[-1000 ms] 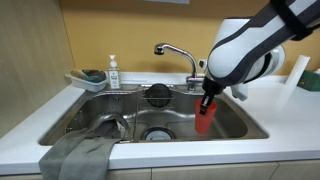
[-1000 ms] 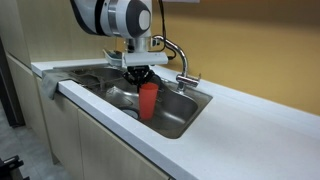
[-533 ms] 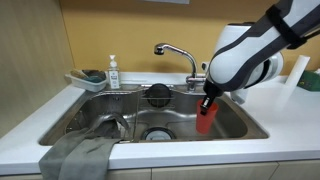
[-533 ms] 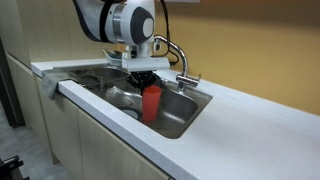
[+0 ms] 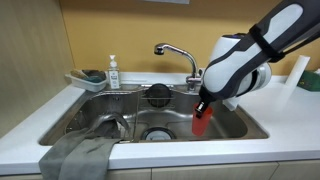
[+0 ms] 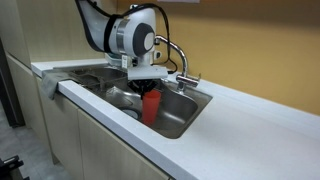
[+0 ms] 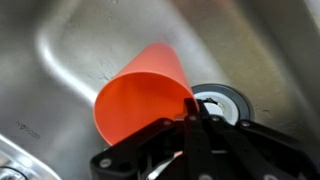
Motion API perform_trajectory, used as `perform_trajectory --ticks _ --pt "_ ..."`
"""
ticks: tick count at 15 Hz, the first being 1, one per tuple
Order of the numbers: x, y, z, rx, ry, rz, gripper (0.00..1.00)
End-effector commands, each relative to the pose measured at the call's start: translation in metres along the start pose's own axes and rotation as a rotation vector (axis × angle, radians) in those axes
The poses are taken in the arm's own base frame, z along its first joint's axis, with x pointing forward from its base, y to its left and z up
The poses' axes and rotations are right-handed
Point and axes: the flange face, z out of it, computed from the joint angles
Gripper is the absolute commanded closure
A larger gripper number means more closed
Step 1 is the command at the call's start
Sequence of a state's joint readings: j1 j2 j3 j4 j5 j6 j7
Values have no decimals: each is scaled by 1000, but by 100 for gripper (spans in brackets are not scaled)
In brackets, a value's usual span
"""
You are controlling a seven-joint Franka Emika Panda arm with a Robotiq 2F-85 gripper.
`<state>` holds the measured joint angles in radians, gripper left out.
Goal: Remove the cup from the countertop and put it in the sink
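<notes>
My gripper will next lower the cup onto the bottom of the sink, beside the drain, and let go of the cup's rim, because the red cup (image 5: 202, 121) is still above the sink's steel.
The red cup (image 5: 202, 121) hangs inside the stainless-steel sink (image 5: 120, 112), low over the basin's right side, also seen in an exterior view (image 6: 151, 104). My gripper (image 5: 204, 101) is shut on the cup's rim; it also shows in an exterior view (image 6: 149, 87). In the wrist view the cup (image 7: 140, 95) fills the middle, pinched at its rim by my black fingers (image 7: 190, 108), with the round drain (image 7: 218, 103) just beyond. The white countertop (image 5: 285, 125) surrounds the basin.
A chrome faucet (image 5: 176, 52) stands behind the basin. A black strainer (image 5: 158, 95) sits at the back of the sink. A soap bottle (image 5: 113, 72) and a white tray with a sponge (image 5: 88, 79) are at the back. A grey cloth (image 5: 78, 153) drapes over the front edge.
My gripper has lowered slightly with the cup, deeper into the sink, and shifted a little toward the drain.
</notes>
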<state>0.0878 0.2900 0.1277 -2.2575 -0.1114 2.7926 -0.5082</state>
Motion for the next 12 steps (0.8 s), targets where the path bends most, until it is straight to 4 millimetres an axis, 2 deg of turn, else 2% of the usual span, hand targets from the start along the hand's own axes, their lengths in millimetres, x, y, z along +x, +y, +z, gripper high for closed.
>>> perform_trajectory --ticks 1,12 --pt "11 7 14 -12 -9 34 99" --pt "25 15 55 6 -92 32 99"
